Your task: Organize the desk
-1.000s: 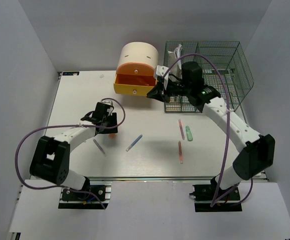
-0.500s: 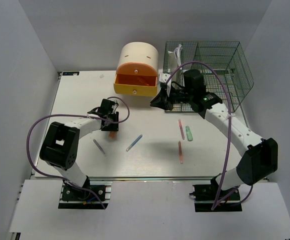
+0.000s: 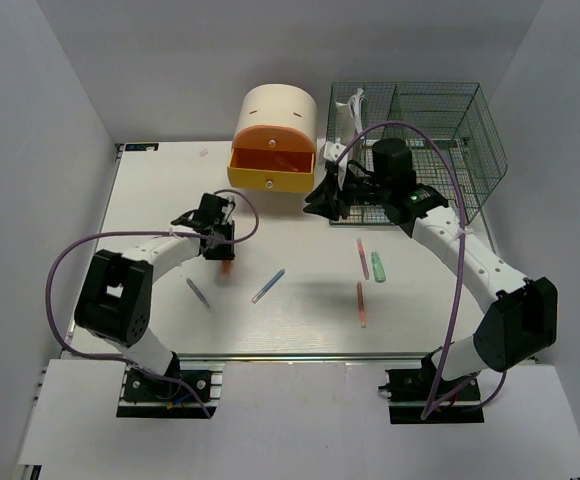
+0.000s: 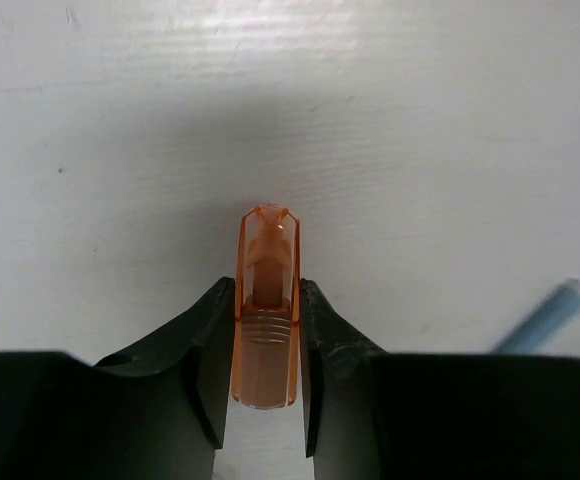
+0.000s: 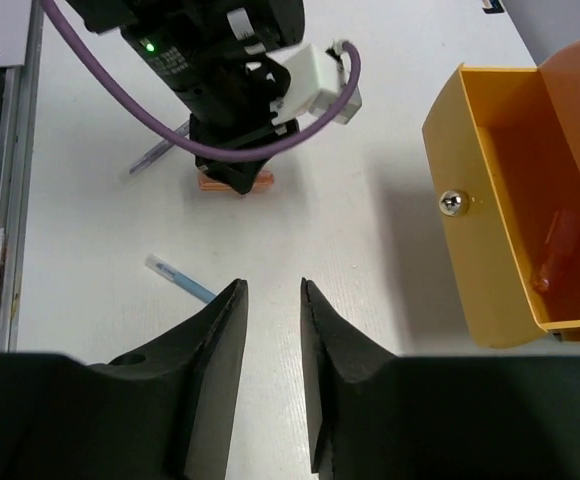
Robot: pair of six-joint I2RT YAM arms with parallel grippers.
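I will move my left gripper up and outward over the open yellow drawer (image 3: 270, 168) next and tilt it to let go of the orange highlighter (image 3: 225, 267), because a red pen is already inside.
The white desk (image 3: 150, 200) holds scattered pens. An orange highlighter (image 4: 266, 250) lies flat on it left of the middle, with my left gripper (image 4: 266, 284) lowered over it. Both black fingers press its sides, so the gripper is shut on it. From above, the orange highlighter (image 3: 225, 267) peeks out below my left gripper (image 3: 221, 256). My right gripper (image 3: 313, 205) hovers just in front of the open yellow drawer (image 3: 270, 168). In its own view my right gripper (image 5: 272, 285) is open with only bare desk (image 5: 370, 200) between the fingers.
A cream drawer box (image 3: 275, 115) stands at the back; its drawer (image 5: 510, 200) holds a red pen (image 5: 558, 250). A green wire organizer (image 3: 420, 140) is at the back right. A blue pen (image 3: 268, 286), purple pen (image 3: 198, 292), two red pens (image 3: 362, 258) and a green highlighter (image 3: 378, 266) lie loose.
My left gripper's jaws have narrowed onto the orange highlighter. My right gripper has drawn back from the drawer toward the desk's middle, and its jaws have opened.
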